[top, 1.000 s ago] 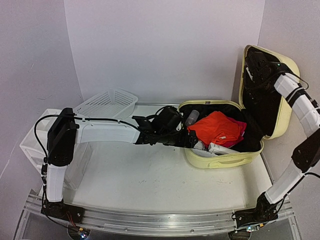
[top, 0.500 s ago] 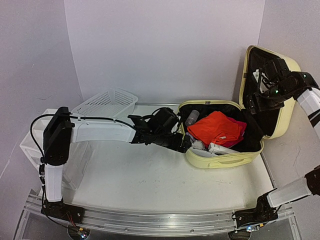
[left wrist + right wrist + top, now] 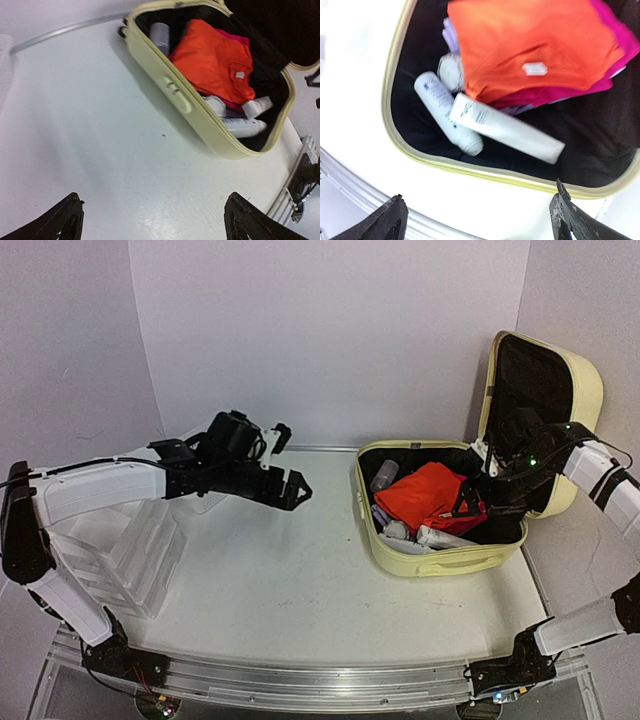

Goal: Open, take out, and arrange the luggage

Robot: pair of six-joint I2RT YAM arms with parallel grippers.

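Observation:
My left gripper swings to the left in the top view onto the drawer organizer's thin rim facing the luggage next.
The pale yellow luggage (image 3: 440,562) lies open at the right of the table. Its black-lined lid (image 3: 585,390) stands upright against the right wall. Inside are a folded orange garment (image 3: 430,495) on a pink one (image 3: 592,85), a grey bottle (image 3: 383,475), a white tube (image 3: 505,127) and a white bottle (image 3: 445,112). My left gripper (image 3: 290,485) is open and empty above the table, well left of the luggage (image 3: 165,80). My right gripper (image 3: 470,502) is open and empty, low over the luggage's right side beside the orange garment (image 3: 535,40).
A white plastic drawer organizer (image 3: 120,550) stands at the left edge under my left arm. An aluminium rail (image 3: 300,680) runs along the near edge. Walls close in the back and both sides.
My left gripper has drawn back from the luggage's left rim, up and to the left. My right gripper has come down from the lid to just over the contents. The lid stays open.

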